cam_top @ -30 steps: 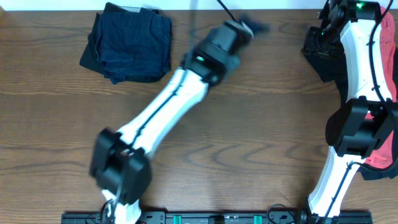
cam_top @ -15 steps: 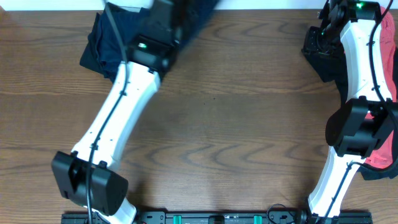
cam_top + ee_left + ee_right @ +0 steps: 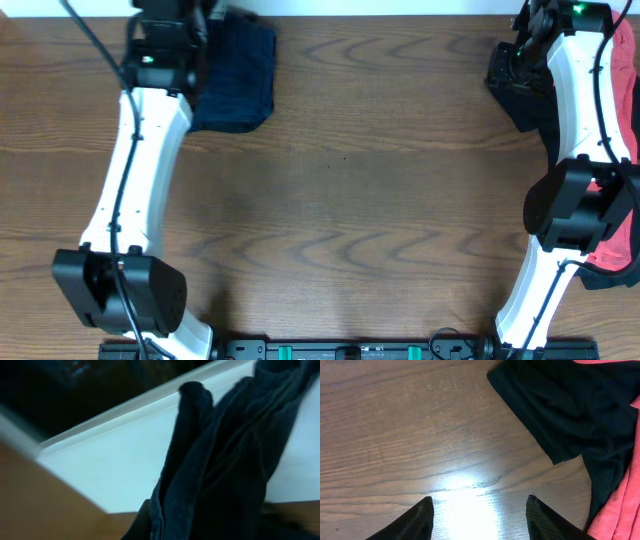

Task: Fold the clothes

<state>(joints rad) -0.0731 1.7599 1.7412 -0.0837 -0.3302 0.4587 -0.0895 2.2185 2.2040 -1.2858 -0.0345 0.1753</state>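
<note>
The navy clothes [image 3: 238, 75] are below the robot's left gripper and to its right in the overhead view, so the gripper goes down that way next and lets the hanging garment go onto them.
A navy garment [image 3: 225, 460] hangs close in front of the left wrist camera, bunched in folds, with my left gripper [image 3: 168, 28] shut on it; one dark finger [image 3: 142, 521] shows beside the cloth. In the overhead view navy clothes [image 3: 238, 75] lie at the table's far left corner, partly under the left arm. My right gripper [image 3: 480, 501] stands open just above bare wood, nothing between its fingers. A black garment [image 3: 560, 405] lies up and right of it, with a coral-red garment [image 3: 620, 510] at its edge.
The wooden table [image 3: 350, 200] ends at a white strip [image 3: 115, 450] just beyond the navy cloth. The right arm [image 3: 580, 110] runs along the right side over the black [image 3: 515, 95] and coral-red [image 3: 618, 240] clothes.
The left arm swung from the table's far middle to the far left corner, carrying navy cloth with it. The right arm stayed where it was.
</note>
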